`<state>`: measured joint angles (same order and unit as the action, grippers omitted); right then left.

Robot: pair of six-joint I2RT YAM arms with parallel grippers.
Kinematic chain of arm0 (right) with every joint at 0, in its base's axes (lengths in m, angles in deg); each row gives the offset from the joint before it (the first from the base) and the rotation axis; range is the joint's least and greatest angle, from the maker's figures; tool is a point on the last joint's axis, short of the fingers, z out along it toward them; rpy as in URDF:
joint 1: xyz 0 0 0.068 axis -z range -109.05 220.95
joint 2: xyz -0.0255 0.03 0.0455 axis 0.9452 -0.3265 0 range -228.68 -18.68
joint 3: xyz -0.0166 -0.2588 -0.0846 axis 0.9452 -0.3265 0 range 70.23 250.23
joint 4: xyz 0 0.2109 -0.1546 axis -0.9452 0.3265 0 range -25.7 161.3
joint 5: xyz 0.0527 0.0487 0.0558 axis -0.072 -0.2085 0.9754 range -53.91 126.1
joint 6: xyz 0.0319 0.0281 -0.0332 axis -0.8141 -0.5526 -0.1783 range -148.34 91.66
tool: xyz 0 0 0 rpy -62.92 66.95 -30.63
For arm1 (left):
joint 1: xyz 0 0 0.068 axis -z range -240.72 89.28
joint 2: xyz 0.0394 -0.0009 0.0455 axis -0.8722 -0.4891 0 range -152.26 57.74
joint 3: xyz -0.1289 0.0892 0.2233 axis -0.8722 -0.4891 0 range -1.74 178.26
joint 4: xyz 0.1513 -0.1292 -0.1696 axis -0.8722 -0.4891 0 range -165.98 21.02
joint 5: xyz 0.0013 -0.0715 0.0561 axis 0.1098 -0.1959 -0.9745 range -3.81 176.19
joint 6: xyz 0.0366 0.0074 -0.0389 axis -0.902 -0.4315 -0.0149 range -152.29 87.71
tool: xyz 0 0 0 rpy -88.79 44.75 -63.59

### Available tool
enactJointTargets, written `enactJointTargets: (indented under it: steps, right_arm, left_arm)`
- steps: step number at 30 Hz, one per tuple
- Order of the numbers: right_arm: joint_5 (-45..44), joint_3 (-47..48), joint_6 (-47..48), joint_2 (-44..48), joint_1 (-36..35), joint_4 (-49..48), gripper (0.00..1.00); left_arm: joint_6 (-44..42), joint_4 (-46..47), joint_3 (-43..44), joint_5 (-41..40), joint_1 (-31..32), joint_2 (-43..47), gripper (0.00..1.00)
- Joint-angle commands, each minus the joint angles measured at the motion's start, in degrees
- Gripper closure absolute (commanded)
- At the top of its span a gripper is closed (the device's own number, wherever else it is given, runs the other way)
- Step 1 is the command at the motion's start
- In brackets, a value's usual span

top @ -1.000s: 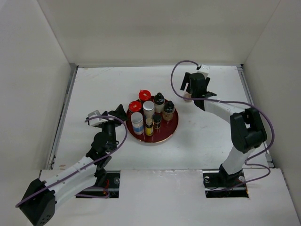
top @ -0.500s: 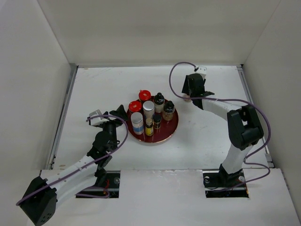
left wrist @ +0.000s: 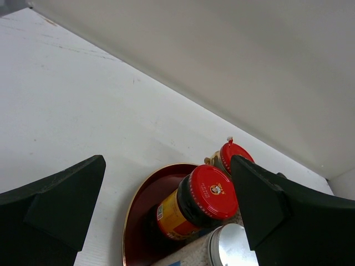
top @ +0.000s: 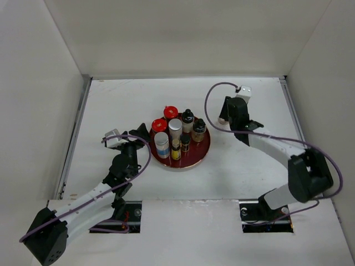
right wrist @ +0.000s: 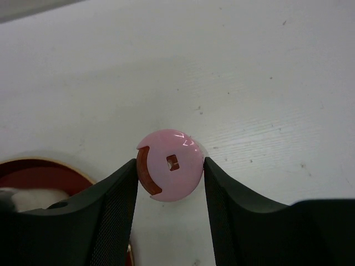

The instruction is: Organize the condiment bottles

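The bare near side of the tray is back and to the left of my right gripper in the top view. I should carry the pink-capped bottle there, lower it and release it.
Several condiment bottles stand together on the round dark red tray (top: 203,151): red-lidded jars (top: 171,112), silver-white cylinders (top: 175,126), black-capped bottles (top: 188,118) and a slim yellow-labelled one (top: 176,150). Right of the tray, my right gripper (top: 226,117) covers the pink-capped bottle from above. In the right wrist view both fingers press the sides of the pink cap (right wrist: 172,162), so the right gripper (right wrist: 171,166) is shut on it. My left gripper (top: 136,133) stands open just left of the tray, its jaws wide apart, facing a red-lidded jar (left wrist: 206,194).
White walls close in the table at the back and on both sides. A metal rail (top: 75,133) runs along the left edge. The tray's rim (right wrist: 39,164) shows at the left of the right wrist view. Purple cables loop over both arms.
The right gripper's fingers have closed in onto the pink-capped bottle, and the right arm's elbow has swung out to the right. The left arm has not moved.
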<state>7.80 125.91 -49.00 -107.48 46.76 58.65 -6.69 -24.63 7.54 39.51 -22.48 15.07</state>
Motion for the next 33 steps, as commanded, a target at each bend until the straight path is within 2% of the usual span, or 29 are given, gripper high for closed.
enactJointTargets:
  steps: [1, 8, 16, 19, 22, 33]
  right_arm:
    - [-3.43, -4.25, -1.31, 10.46, -4.06, -2.62, 0.52]
    - [-8.35, -12.26, -2.53, 23.39, -15.05, 5.9, 0.52]
    - [-6.25, -13.4, -7.72, 28.76, -23.39, 12.15, 0.53]
    - [-5.28, -13.67, -9.04, 27.98, -27.87, 10.14, 0.53]
    - [-4.49, -14.46, -8.43, 26.66, -29.99, 3.82, 0.53]
    - [-1.86, -16.39, -6.23, 17.61, -29.12, -6.73, 0.53]
  left_arm:
    - [1.03, 2.4, 0.13, 0.71, -0.49, -0.56, 0.0]
    - [0.85, 2.31, 0.56, 0.36, -0.93, -1.18, 0.0]
    - [0.68, 2.22, 0.92, 0.71, -2.07, -2.5, 0.0]
    - [0.5, 2.22, 1.62, -0.17, -2.51, -3.73, 0.0]
    - [0.76, 2.31, 1.71, 0.18, -2.6, -3.99, 0.0]
    - [0.67, 0.38, 2.94, -0.52, -2.16, -3.73, 0.0]
